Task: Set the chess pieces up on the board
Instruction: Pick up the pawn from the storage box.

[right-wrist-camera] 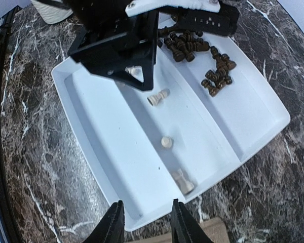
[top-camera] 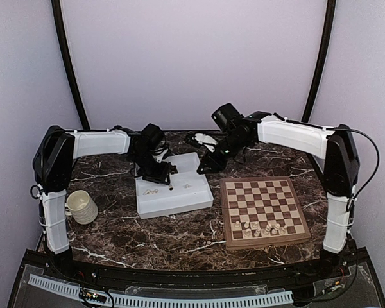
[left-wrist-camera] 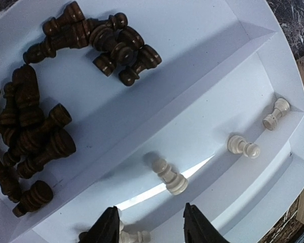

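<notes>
My right gripper should move down and to the left in the top view next, over the upright cream piece's head (top-camera: 187,185) (right-wrist-camera: 166,142), because that head stands clear of its neighbours.
The chessboard (top-camera: 263,204) lies at the right, with several cream chess pieces (top-camera: 259,228) standing along its near rows. More cream pieces (left-wrist-camera: 169,175) lie in one compartment of the white tray (left-wrist-camera: 207,66), and dark brown pieces (left-wrist-camera: 33,126) are heaped in the other. My left gripper (left-wrist-camera: 152,229) hovers open over the cream compartment, a fallen cream piece (left-wrist-camera: 129,235) beside its left finger. My right gripper (right-wrist-camera: 148,224) stands open above the tray's right end (right-wrist-camera: 142,215), close to a lying cream piece (right-wrist-camera: 184,181). Neither holds anything.
A cream ribbed mug (top-camera: 82,206) stands at the left by the left arm's base. The left arm's gripper body (right-wrist-camera: 116,45) hangs over the tray's far half. The board's wooden corner (right-wrist-camera: 210,234) sits just beyond the tray's end. Dark marble table (top-camera: 179,234) lies all round.
</notes>
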